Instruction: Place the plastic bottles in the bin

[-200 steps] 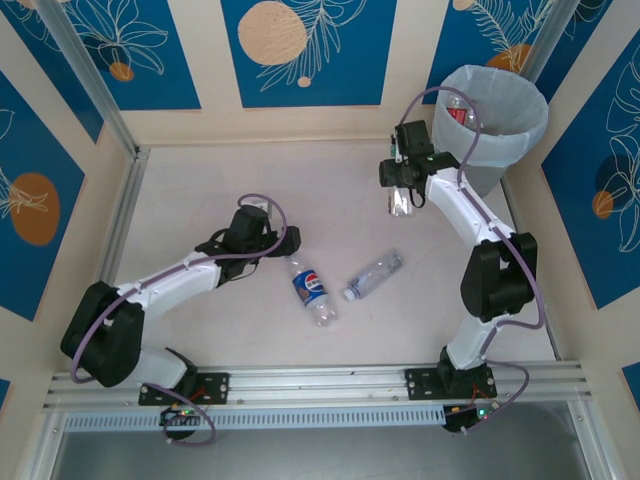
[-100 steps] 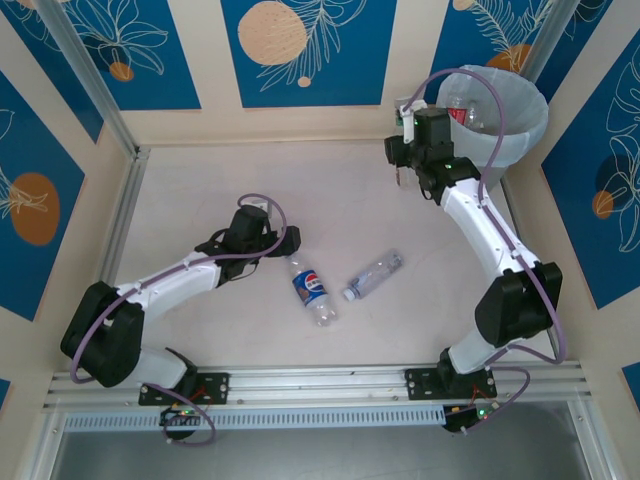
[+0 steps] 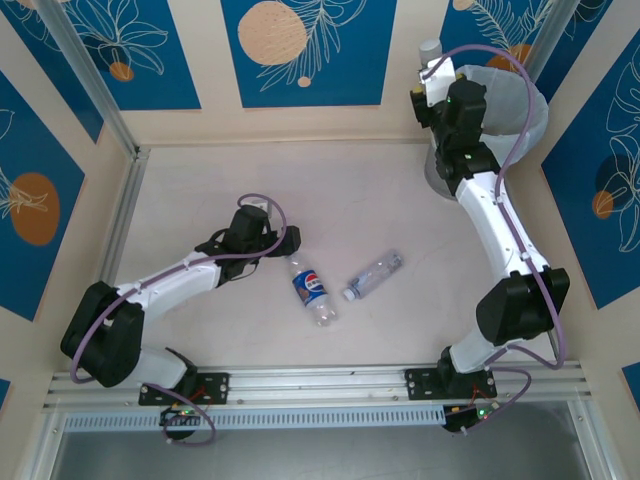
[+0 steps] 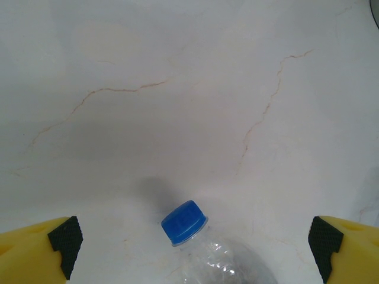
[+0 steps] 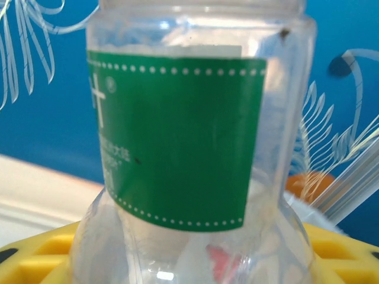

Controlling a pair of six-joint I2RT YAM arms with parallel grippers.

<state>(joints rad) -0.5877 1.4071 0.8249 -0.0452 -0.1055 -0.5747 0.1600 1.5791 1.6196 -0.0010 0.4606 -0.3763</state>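
Note:
I need to carry the clear bottle in my right gripper sideways past the bin's rim next. Then I should release it inside the bin's round, lined opening.
My right gripper is shut on a clear bottle with a green label and holds it up at the left rim of the grey bin, which has a pale bag liner. The bottle's end pokes up past the fingers. A Pepsi bottle lies mid-table, and its blue cap sits between the wide-apart fingers of my open left gripper. An unlabelled clear bottle lies just right of the Pepsi bottle.
Blue-and-cream panelled walls close in the table on three sides. A metal rail runs along the left edge. The bin stands in the back right corner against the wall.
My right arm has swung up and back, carrying the green-label bottle from above the table to the bin's left rim. The left arm and the two lying bottles have not moved.

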